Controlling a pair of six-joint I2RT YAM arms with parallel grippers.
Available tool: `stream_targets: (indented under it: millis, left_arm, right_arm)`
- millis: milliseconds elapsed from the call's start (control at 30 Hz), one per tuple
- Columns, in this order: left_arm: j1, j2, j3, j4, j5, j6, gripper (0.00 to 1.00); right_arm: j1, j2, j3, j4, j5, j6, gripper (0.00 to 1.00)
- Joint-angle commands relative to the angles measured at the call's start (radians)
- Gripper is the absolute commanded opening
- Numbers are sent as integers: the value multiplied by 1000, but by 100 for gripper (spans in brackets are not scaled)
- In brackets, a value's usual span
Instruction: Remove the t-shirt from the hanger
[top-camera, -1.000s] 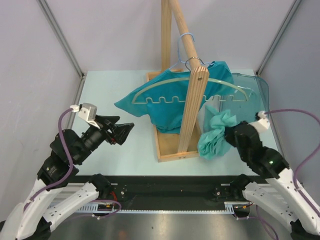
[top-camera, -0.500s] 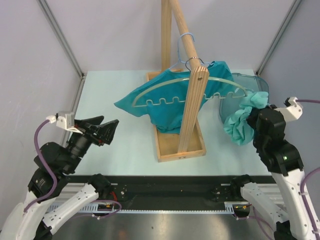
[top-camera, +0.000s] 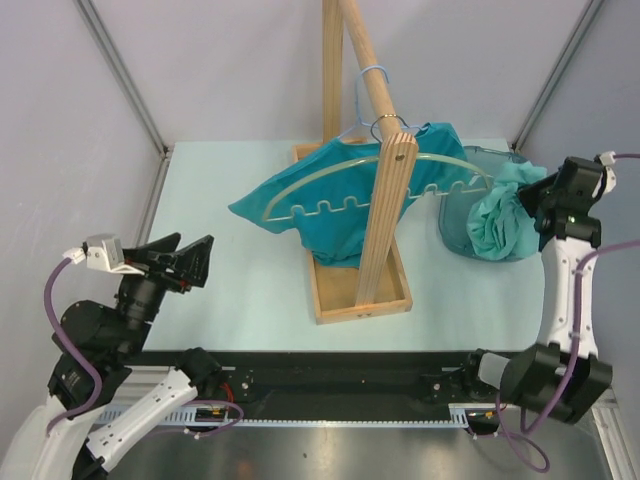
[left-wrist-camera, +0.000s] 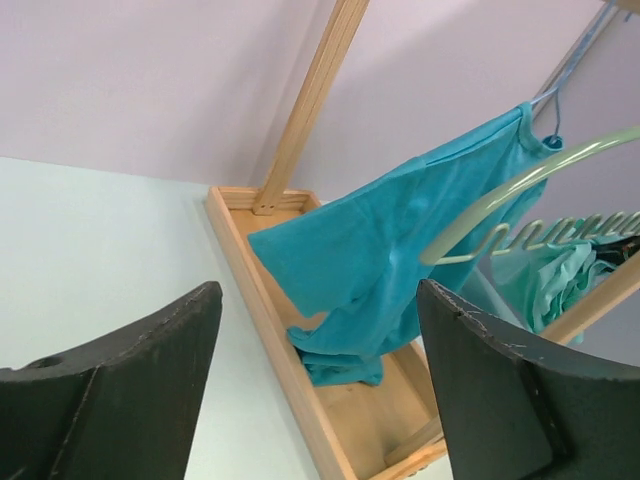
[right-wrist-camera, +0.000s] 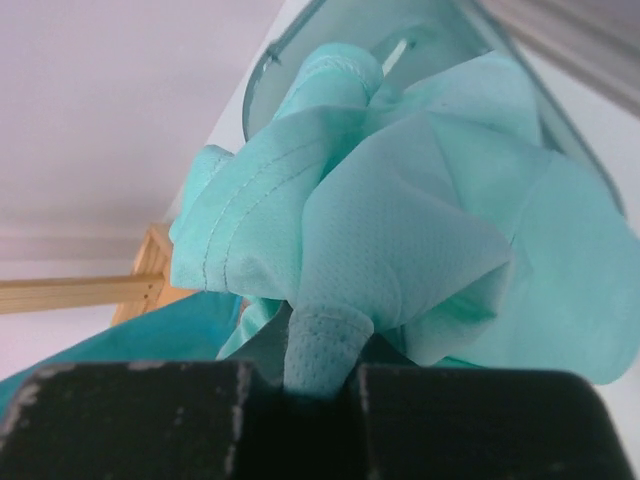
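Observation:
My left gripper next needs to swing outward and across to the teal t-shirt's shoulder (top-camera: 326, 155), to the gripper's right in the top view, as the teal t-shirt (top-camera: 320, 215) still hangs.
A mint-green t-shirt (top-camera: 497, 220) is bunched in my right gripper (top-camera: 535, 195), which is shut on it and holds it over the translucent bin (top-camera: 478, 152) at the right. In the right wrist view the jaws (right-wrist-camera: 300, 375) pinch a fold of this shirt (right-wrist-camera: 400, 220). A pale green notched hanger (top-camera: 330, 180) hangs bare on the wooden rack (top-camera: 390, 215). A darker teal t-shirt (top-camera: 320, 215) hangs behind it on a blue wire hanger (top-camera: 365, 105). My left gripper (top-camera: 196, 240) is open and empty, well left of the rack; its wrist view shows the teal shirt (left-wrist-camera: 390, 250).
The rack's wooden base tray (top-camera: 335, 295) sits mid-table, with its slanted post (top-camera: 372, 70) rising toward the back. The teal shirt's hem lies in the tray (left-wrist-camera: 340, 365). Metal frame posts (top-camera: 125, 80) stand at both back corners.
My right arm has swung up and to the far right, carrying the mint shirt from beside the rack base to over the bin. My left arm has drawn back toward the near left.

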Motion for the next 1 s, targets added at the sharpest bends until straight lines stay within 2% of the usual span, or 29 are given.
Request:
stream_targets:
  millis: [0, 67, 100, 167, 300, 333, 367, 567, 767, 867, 900, 967]
  left_arm:
    - [2, 65, 17, 23, -11, 45, 85]
    - [2, 86, 31, 23, 24, 40, 85]
    - [2, 104, 43, 22, 32, 36, 85]
    - [2, 120, 54, 23, 57, 28, 85]
    - [2, 151, 87, 42, 92, 16, 87]
    - [2, 166, 116, 45, 98, 14, 87]
    - [2, 177, 135, 39, 116, 4, 88]
    - [2, 388, 391, -52, 198, -12, 89]
    - [5, 551, 587, -26, 228, 3, 89]
    - [34, 656, 673, -24, 334, -10, 88]
    - [77, 683, 693, -21, 445, -18, 87]
    - [133, 758, 738, -6, 552, -53, 86]
  right_arm:
    - [-10, 131, 59, 79, -161, -26, 3]
    - [-7, 190, 48, 81, -172, -38, 13]
    - [-7, 210, 44, 79, -184, -57, 37]
    - [1, 273, 54, 17, -211, -72, 62]
    - [39, 343, 102, -123, -151, -116, 80]
    - [50, 341, 101, -149, -133, -121, 81]
    - [71, 327, 94, -152, -88, -127, 99]
    - [117, 196, 24, -175, -72, -127, 100]
    - [169, 60, -48, -194, -105, -129, 100]
    - [179, -4, -65, -220, -120, -132, 100]
    - [177, -34, -76, -224, -123, -130, 100]
    - [177, -67, -88, -230, -141, -129, 100]
